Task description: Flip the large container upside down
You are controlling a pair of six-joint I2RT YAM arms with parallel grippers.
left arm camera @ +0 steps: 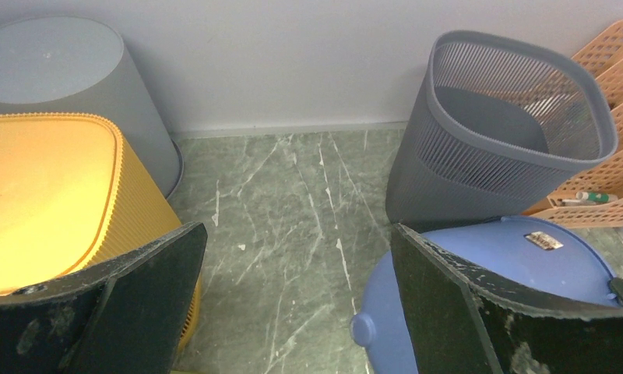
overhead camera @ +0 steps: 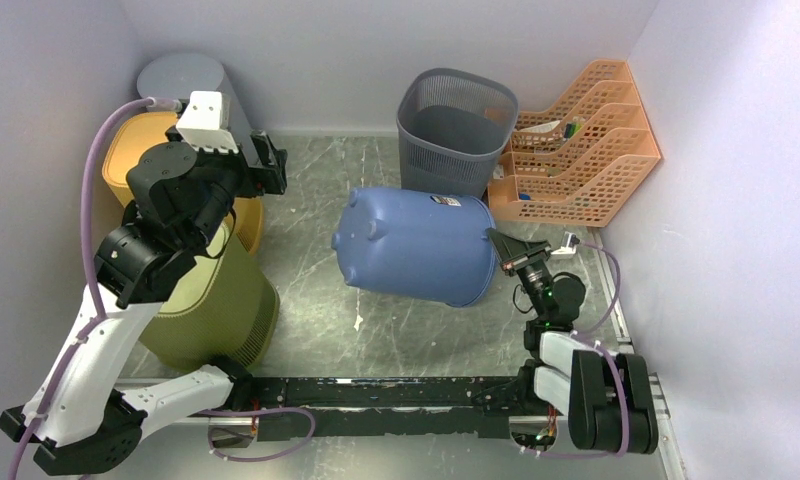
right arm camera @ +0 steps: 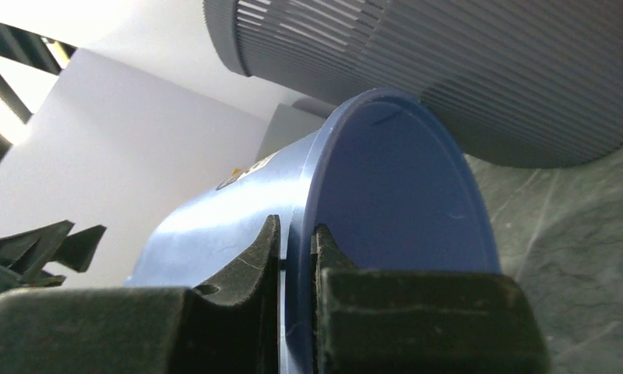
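Observation:
I will next turn my right gripper down and slightly back to swing the opening of the container onto the floor, and then I will open the gripper.
The large blue container (overhead camera: 416,245) lies on its side in mid-table, base pointing left, open mouth to the right. My right gripper (overhead camera: 498,252) is shut on its rim: in the right wrist view the gripper (right arm camera: 297,227) has one finger outside the wall and one inside, with the blue rim (right arm camera: 386,187) pinched between them. My left gripper (overhead camera: 271,165) is open and empty, held high at the back left. In the left wrist view the gripper (left arm camera: 298,230) frames bare floor, with the container (left arm camera: 519,253) at its right.
A grey mesh bin (overhead camera: 456,125) stands just behind the container, with an orange file rack (overhead camera: 576,150) to its right. A yellow bin (overhead camera: 141,160), an olive bin (overhead camera: 221,300) and a grey round bin (overhead camera: 181,75) stand on the left. Walls enclose the table.

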